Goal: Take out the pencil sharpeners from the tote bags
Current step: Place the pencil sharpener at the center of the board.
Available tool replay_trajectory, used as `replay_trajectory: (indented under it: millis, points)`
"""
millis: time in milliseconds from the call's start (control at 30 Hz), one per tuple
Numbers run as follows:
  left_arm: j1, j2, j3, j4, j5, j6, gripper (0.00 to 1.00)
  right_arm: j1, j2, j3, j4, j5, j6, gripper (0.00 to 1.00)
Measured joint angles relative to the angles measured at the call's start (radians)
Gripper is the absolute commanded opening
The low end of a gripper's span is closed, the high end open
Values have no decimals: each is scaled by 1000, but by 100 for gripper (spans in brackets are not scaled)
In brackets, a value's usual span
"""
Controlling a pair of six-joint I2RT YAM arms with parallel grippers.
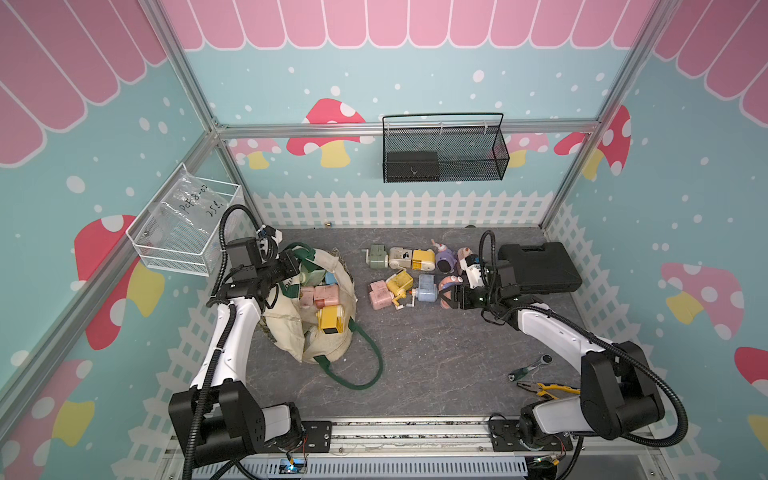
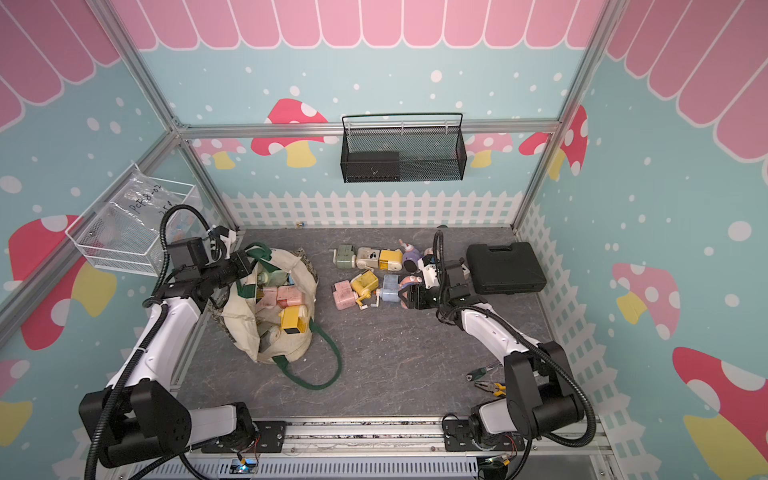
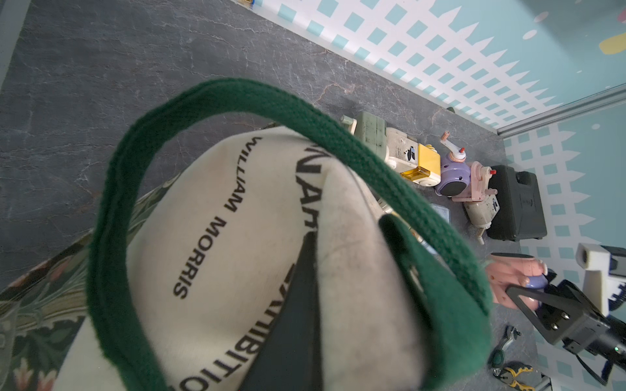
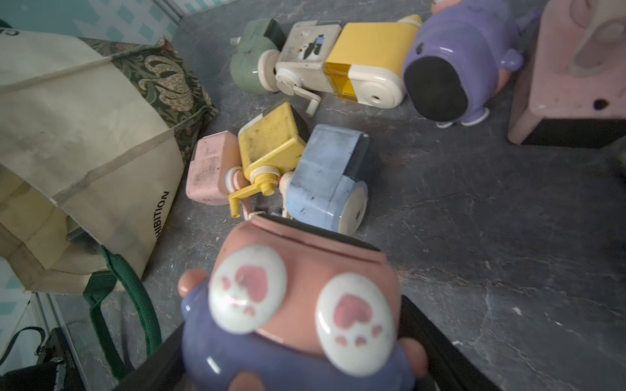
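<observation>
The pink-and-purple sharpener (image 4: 298,304) comes down next onto the clear spot below, and my right gripper releases it, since bare tabletop lies there beside the blue sharpener's round end.
The cream tote bag (image 1: 291,332) with green handles lies open at the left in both top views. Pink (image 1: 322,294) and yellow (image 1: 330,319) pencil sharpeners show inside it. My left gripper (image 1: 293,272) is shut on a fold of the bag's canvas rim (image 3: 349,270). Several pencil sharpeners lie on the table, among them green (image 1: 377,256), yellow (image 1: 423,258), purple (image 1: 446,259) and blue (image 1: 428,289). My right gripper (image 1: 446,297) is shut on a pink-and-purple sharpener (image 4: 298,304) with white paw feet, just right of the blue one.
A black plastic case (image 1: 536,268) lies at the right behind my right arm. Yellow-handled pliers (image 1: 548,390) and a ratchet wrench (image 1: 532,365) lie at the front right. A black mesh basket (image 1: 444,153) hangs on the back wall, a white wire basket (image 1: 183,232) on the left wall.
</observation>
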Motion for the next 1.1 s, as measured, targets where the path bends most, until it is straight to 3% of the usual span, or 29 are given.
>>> replay_trajectory:
  millis: [233,667,1033,1100]
  points:
    - [0,0,0,0,0,0,0,-79,156,13,52,-116,64,50]
    - [0,0,0,0,0,0,0,-124,291,88,101,-211,115,62]
    - [0,0,0,0,0,0,0,-128,347,105,105,-237,123,83]
    - [0,0,0,0,0,0,0,-128,347,105,107,-240,125,97]
